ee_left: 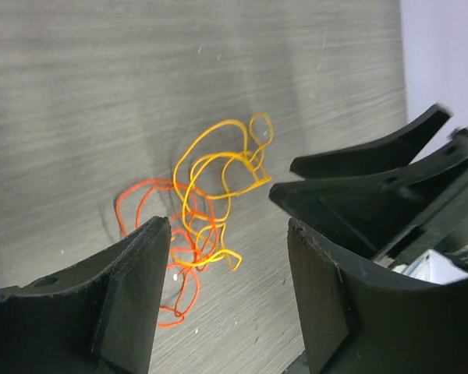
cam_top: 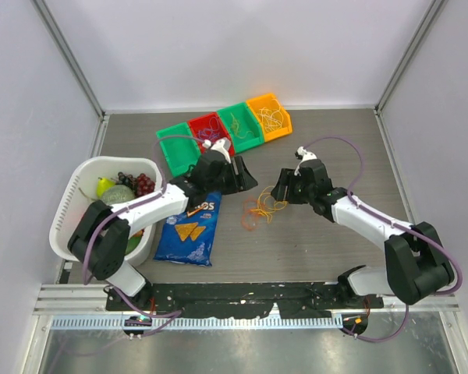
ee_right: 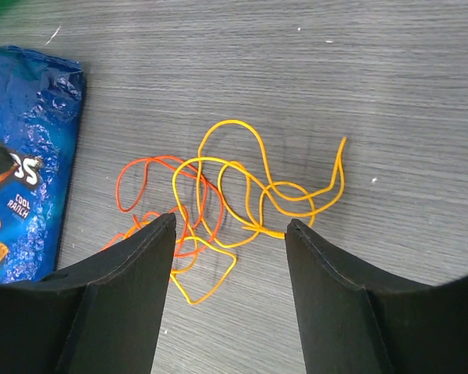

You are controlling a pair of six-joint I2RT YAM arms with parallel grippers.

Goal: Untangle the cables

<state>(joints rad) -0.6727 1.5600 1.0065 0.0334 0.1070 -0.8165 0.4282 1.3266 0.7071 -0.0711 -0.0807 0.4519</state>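
The yellow cable's bent end (ee_right: 338,176) sticks out clear of the orange cable pieces. I need to move my right gripper down onto it next, toward the right in its wrist view.
The cables (cam_top: 260,209) lie in a small loose tangle of orange and yellow strands on the table, between my two grippers. In the left wrist view the cables (ee_left: 203,206) rest on the table just beyond my left gripper (ee_left: 228,226), which is open and holds nothing. My right gripper (ee_right: 231,222) hovers over the near edge of the cables (ee_right: 218,191), open, with yellow loops lying under the gap. Its right fingertip (ee_right: 296,230) sits next to a yellow strand. From above, the left gripper (cam_top: 243,179) is left of the tangle and the right gripper (cam_top: 283,187) is to its right.
A blue chip bag (cam_top: 191,227) lies left of the tangle. A white basket (cam_top: 66,199) of fruit stands at the far left. Green (cam_top: 174,149), red (cam_top: 207,128), green (cam_top: 240,125) and orange (cam_top: 270,117) bins line the back, some holding thin strands.
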